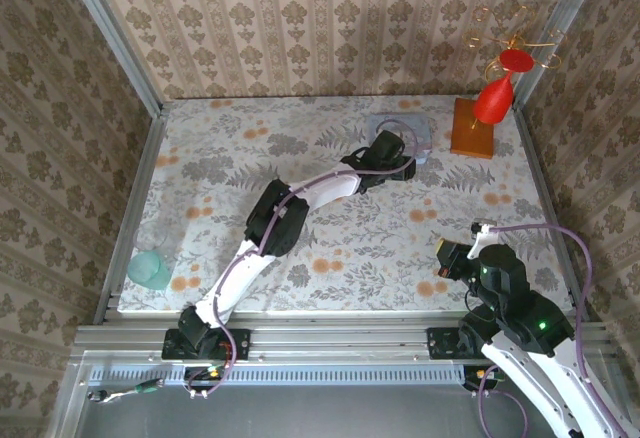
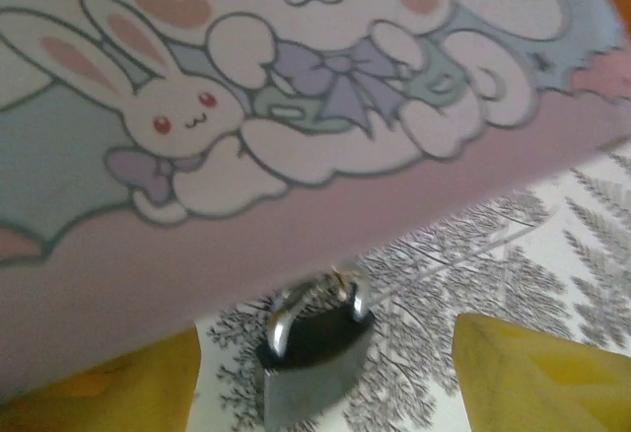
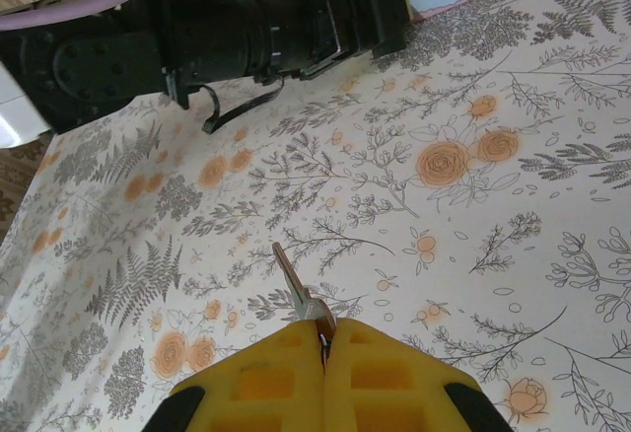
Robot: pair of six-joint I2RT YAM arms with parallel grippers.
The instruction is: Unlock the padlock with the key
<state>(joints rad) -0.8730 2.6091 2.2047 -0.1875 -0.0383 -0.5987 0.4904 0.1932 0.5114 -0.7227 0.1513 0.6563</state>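
My left gripper needs to lower its open fingers around the padlock at the tin's front edge next and then close them, because the padlock between them is still untouched.
The padlock, a small dark block with a silvery shackle, lies on the floral cloth right against the front edge of the pastel bunny tin. My left gripper is open, its yellow fingers standing on either side of the padlock without touching it. From above, the left gripper reaches to the tin at the back. My right gripper is shut on the key, whose blade points forward above the cloth. It hovers near the front right.
A red goblet hangs upside down from a gold rack with a wooden base at the back right beside the tin. A pale green cup sits at the front left edge. Patterned walls close in the table on three sides.
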